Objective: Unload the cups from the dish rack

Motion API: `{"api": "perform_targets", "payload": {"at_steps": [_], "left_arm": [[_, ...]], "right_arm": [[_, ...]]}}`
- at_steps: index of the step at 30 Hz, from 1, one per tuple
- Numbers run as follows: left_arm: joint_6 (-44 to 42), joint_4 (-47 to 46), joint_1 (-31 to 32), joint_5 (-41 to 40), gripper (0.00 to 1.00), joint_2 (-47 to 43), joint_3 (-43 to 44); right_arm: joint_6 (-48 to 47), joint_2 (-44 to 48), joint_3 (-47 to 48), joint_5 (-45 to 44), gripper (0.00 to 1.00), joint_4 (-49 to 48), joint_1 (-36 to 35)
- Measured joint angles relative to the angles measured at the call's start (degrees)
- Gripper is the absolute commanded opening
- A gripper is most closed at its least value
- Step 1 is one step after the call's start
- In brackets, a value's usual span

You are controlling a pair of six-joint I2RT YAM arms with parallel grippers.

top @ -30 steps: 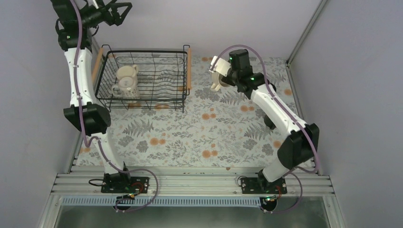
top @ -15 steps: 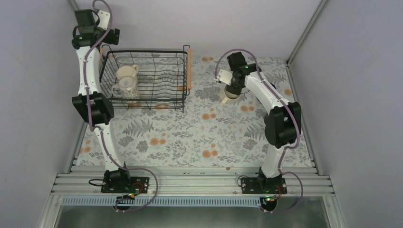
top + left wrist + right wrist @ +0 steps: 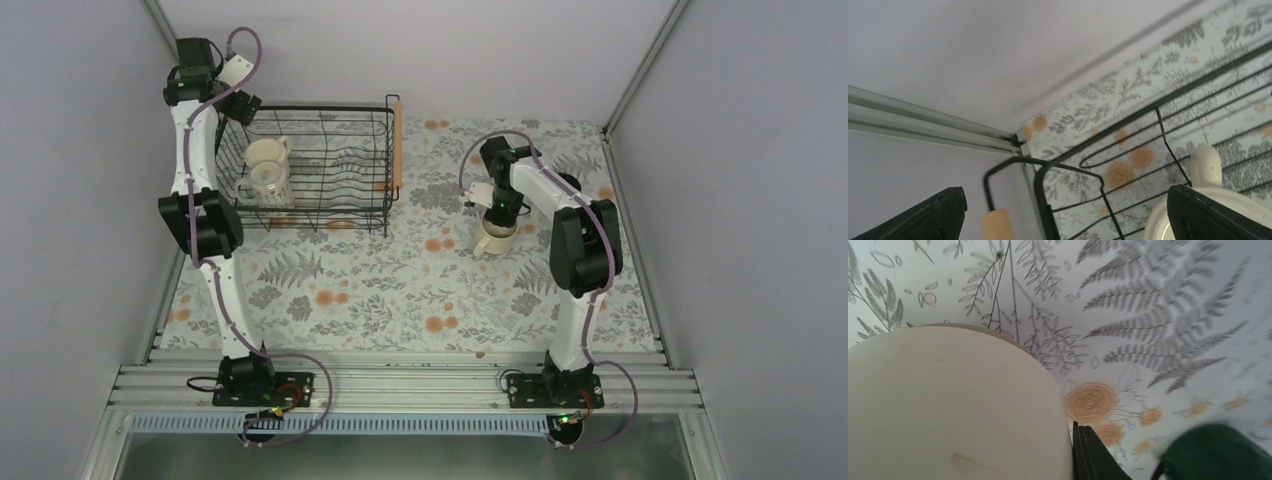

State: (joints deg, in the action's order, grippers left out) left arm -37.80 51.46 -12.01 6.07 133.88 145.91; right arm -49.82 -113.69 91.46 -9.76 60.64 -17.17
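The bare floral cloth below is clear near the dark green mug [image 3: 1218, 452], so my right gripper will lower the beige mug there and release it.
The black wire dish rack [image 3: 330, 205] stands at the far left. It holds a cream mug [image 3: 268, 156] and a white patterned mug [image 3: 259, 188]. My left gripper [image 3: 240, 104] hangs open and empty over the rack's far left corner. In the left wrist view my left gripper [image 3: 1078, 220] has wide-apart jaws framing the rack's wire [image 3: 1048, 200] and the cream mug's rim and handle [image 3: 1206, 167]. My right gripper [image 3: 495, 214] is shut on a beige mug [image 3: 492, 240], low over the cloth. In the right wrist view one finger [image 3: 1093, 455] presses the mug's wall [image 3: 948, 405]. A dark green thing [image 3: 1218, 452] sits close by.
The rack's wooden handles are on its left [image 3: 996, 225] and right [image 3: 397, 145] sides. A floral cloth [image 3: 380, 290] covers the table. Grey walls and metal frame posts [image 3: 635, 70] close in the back and both sides.
My right arm carried the beige mug from the air beside the rack down and nearer, folding up. My left arm swung down from the back wall to the rack's far left corner.
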Motion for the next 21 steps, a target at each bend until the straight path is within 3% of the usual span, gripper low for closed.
{"api": "perform_targets", "payload": {"at_steps": [7,10,13,19,21], "left_arm": [[-4.6,5.6,1.0,-0.3,1.00,4.7,0.0],[-6.2,8.3,2.0,-0.6,1.00,6.7,0.0],[-7.2,10.2,3.3,-0.9,1.00,7.6,0.0],[-8.7,11.3,6.0,-1.5,1.00,7.6,0.0],[-9.1,11.4,6.8,-1.8,1.00,7.7,0.2]], "right_arm": [[1.1,-3.3,-0.4,-0.4,0.04,1.4,1.6],[1.4,-3.6,-0.4,-0.9,0.09,1.9,2.7],[1.5,-3.6,-0.4,-1.0,0.17,2.3,3.5],[1.7,-3.6,-0.7,-1.2,0.54,2.3,4.2],[1.8,-3.6,-1.2,-1.3,0.58,2.1,4.2]]}}
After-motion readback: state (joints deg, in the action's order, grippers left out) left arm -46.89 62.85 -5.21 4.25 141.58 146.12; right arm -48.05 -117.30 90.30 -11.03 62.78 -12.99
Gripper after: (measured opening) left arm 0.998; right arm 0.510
